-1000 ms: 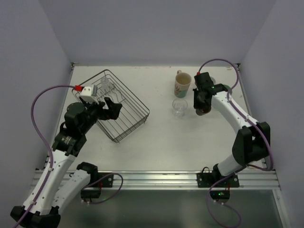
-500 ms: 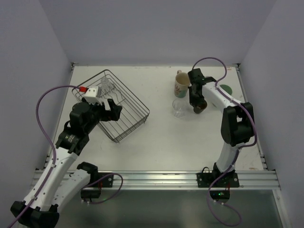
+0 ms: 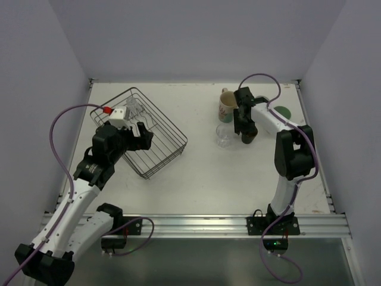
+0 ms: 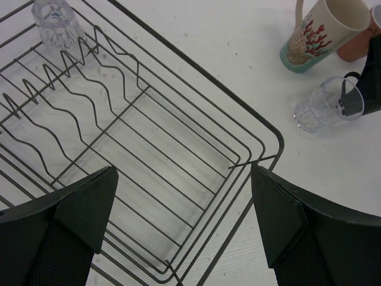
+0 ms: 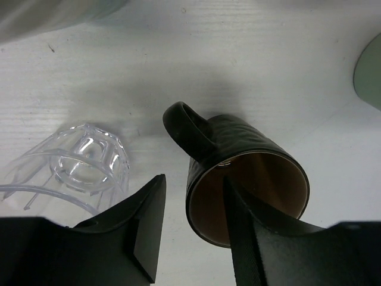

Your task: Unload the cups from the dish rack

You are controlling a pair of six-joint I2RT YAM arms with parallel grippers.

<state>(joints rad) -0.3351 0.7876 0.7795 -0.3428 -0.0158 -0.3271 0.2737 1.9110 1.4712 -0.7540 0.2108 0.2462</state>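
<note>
I will first move my left gripper outward over the rack while turning it, so that it can get down around the rack's clear glass [image 4: 57,24].
The black wire dish rack [image 3: 156,138] sits at the left with one clear glass [image 3: 133,108] in its far corner, also in the left wrist view [image 4: 56,24]. My left gripper [image 3: 140,134] hovers open and empty over the rack's near part [image 4: 183,173]. On the table at the right stand the cream patterned mug [image 3: 228,106], a second clear glass [image 3: 224,136] and the dark brown mug [image 3: 249,137]. My right gripper [image 3: 244,126] is open astride the brown mug's wall [image 5: 193,185]: one finger is inside the mug [image 5: 247,173], the other outside with a gap.
A pale green cup [image 3: 283,111] stands behind the right arm, at the table's right edge. The salmon-pink mug [image 4: 357,44] shows in the left wrist view next to the cream mug [image 4: 318,30]. The table glass [image 5: 77,164] lies just left of the brown mug.
My right gripper moved slightly left, lowered and opened at the brown mug beside the clear glass. My left gripper shifted slightly further over the rack.
</note>
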